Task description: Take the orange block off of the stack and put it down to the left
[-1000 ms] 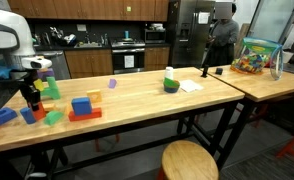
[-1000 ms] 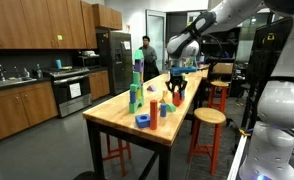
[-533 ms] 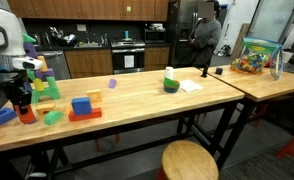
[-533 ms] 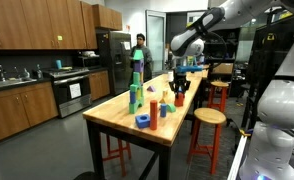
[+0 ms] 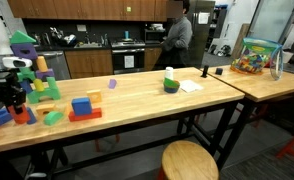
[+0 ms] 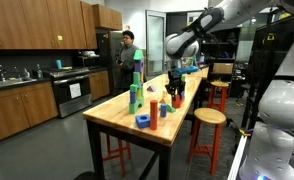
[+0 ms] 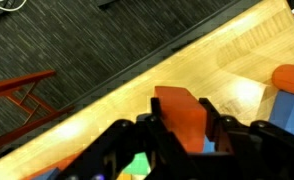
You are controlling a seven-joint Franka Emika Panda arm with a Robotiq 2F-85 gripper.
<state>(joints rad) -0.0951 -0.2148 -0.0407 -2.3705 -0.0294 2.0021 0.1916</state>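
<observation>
The orange block shifts with my gripper to its right in the wrist view next and lowers for release. Bare wood [image 5: 7, 132] [image 7: 232, 86] beside the orange cylinder lies below on that side.
My gripper [image 5: 16, 98] is shut on the orange block [image 5: 20, 113], near the table's left end in an exterior view. In the wrist view the block [image 7: 179, 115] stands upright between the black fingers [image 7: 145, 138] of the gripper [image 7: 182, 138], over the wooden tabletop near its edge. I cannot tell whether it touches the table. What is left of the stack, a blue cube [image 5: 82, 104] on the wide flat red slab [image 5: 86, 115], sits to the right of the gripper. From the other side the gripper [image 6: 175, 93] hangs over the table's far part.
A tall tower with green and purple pieces [image 5: 27, 58] [image 6: 138, 85] stands behind the gripper. Loose blocks lie around: blue [image 5: 2, 115], green [image 5: 53, 117]. A green bowl [image 5: 172, 86] and paper [image 5: 191, 86] are mid-table. A stool [image 5: 189, 160] stands in front. A person [image 5: 179, 35] is behind.
My gripper has moved left, away from the stack, with the orange block in it. The person in the background has walked to the left.
</observation>
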